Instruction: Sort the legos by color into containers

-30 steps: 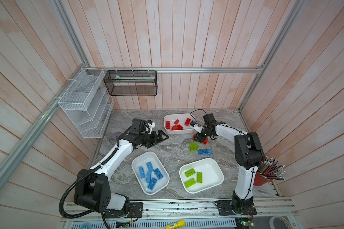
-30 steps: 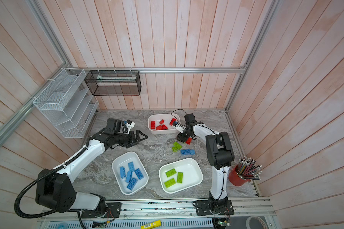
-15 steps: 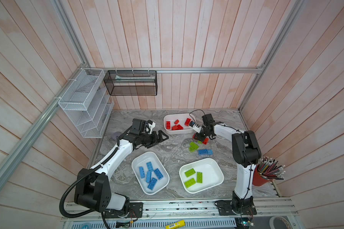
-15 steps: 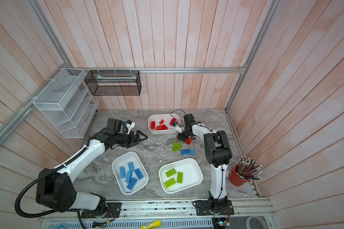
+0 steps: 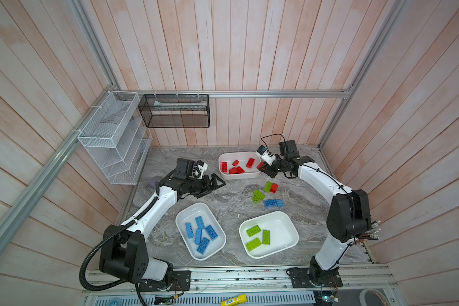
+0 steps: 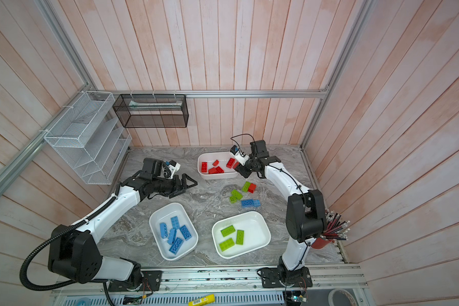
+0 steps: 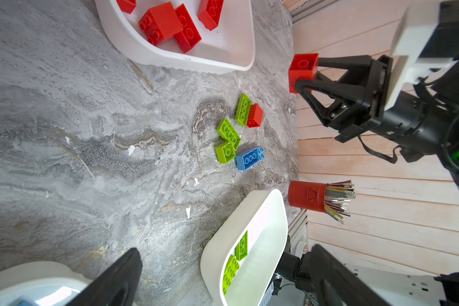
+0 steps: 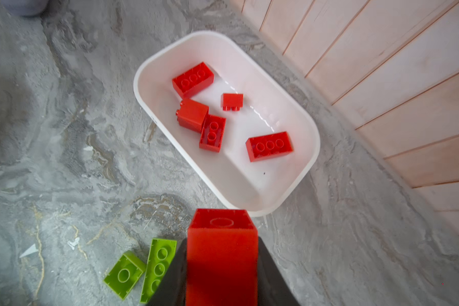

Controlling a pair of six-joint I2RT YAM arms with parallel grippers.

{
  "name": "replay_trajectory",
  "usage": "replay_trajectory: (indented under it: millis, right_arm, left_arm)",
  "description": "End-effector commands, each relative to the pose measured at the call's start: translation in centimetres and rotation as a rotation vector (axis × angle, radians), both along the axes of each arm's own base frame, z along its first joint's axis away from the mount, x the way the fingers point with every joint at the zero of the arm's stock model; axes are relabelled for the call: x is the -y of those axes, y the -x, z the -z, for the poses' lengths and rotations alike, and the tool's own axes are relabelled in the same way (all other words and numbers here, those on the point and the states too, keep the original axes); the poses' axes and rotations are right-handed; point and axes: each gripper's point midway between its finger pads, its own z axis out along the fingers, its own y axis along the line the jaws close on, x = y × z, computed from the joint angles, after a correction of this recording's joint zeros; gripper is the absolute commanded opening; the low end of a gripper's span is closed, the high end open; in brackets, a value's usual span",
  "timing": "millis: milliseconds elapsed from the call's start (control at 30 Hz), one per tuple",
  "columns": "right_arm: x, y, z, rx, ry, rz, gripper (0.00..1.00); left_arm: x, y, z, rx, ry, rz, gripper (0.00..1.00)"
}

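Note:
Only reds lie inside the white container. I should move my right gripper outward, over the white container's bare bottom beside its small red lego, and let go of the red lego in my gripper.
My right gripper (image 8: 221, 265) is shut on a red lego (image 8: 221, 254), held in the air just off the right end of the white container (image 5: 249, 176) that holds several red legos; both top views show this red lego (image 6: 235, 164). Loose on the table lie a green lego (image 5: 268, 186), a red lego (image 5: 274, 188), two more green legos (image 5: 259, 194) and two blue legos (image 5: 270, 203). A second container (image 5: 180, 217) holds blue legos and a third container (image 5: 281, 233) holds green ones. My left gripper (image 5: 214, 185) hovers open and empty left of the red legos' container.
A red pencil cup (image 6: 321, 242) stands by the right arm's base. A white wire basket (image 5: 112, 137) and a black mesh basket (image 5: 174, 111) hang on the walls at the back left. A yellow tube (image 5: 233, 300) lies on the front rail.
My right gripper shut on a red lego in the loose pile and carried it up and back to the end of the red legos' container. The left arm stayed still.

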Motion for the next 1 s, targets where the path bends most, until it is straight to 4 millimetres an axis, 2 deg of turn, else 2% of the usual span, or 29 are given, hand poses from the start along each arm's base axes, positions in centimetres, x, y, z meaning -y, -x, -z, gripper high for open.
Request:
replay_trajectory:
  millis: [0, 167, 333, 433, 567, 633, 767, 867, 967]
  right_arm:
    - [-1.9, -2.0, 1.2, -0.038, -0.041, -0.009, 0.23]
    - [-4.2, -6.1, 2.9, -0.039, -0.029, -0.001, 0.23]
    - [-5.6, -10.2, 5.1, -0.046, -0.040, 0.040, 0.24]
    - [-5.8, -11.8, 6.6, -0.044, -0.023, 0.069, 0.26]
    - [-5.7, -12.8, 7.8, -0.045, -0.005, 0.096, 0.38]
    - [-5.9, -12.9, 7.3, -0.052, -0.010, 0.091, 0.51]
    - [-6.0, -11.4, 4.4, -0.059, -0.035, 0.062, 0.66]
    - [-5.3, -9.3, 2.1, -0.077, -0.046, 0.073, 0.68]
    - [-4.4, -6.2, 0.5, -0.149, -0.102, 0.140, 0.68]
  left_arm:
    - [0.6, -1.2, -2.2, 0.050, 0.048, 0.009, 1.00]
    - [0.5, -1.5, -2.6, 0.061, 0.042, -0.003, 1.00]
    - [0.4, -1.5, -2.5, 0.055, 0.041, -0.011, 1.00]
    - [0.4, -1.5, -2.6, 0.058, 0.037, -0.013, 1.00]
    - [0.4, -1.5, -2.4, 0.050, 0.037, -0.014, 1.00]
    - [0.4, -1.5, -2.4, 0.051, 0.035, -0.014, 1.00]
    - [0.3, -1.6, -2.5, 0.053, 0.032, -0.014, 1.00]
    - [0.3, -1.6, -2.4, 0.051, 0.029, -0.017, 1.00]
    - [0.3, -1.5, -2.3, 0.048, 0.027, -0.016, 1.00]
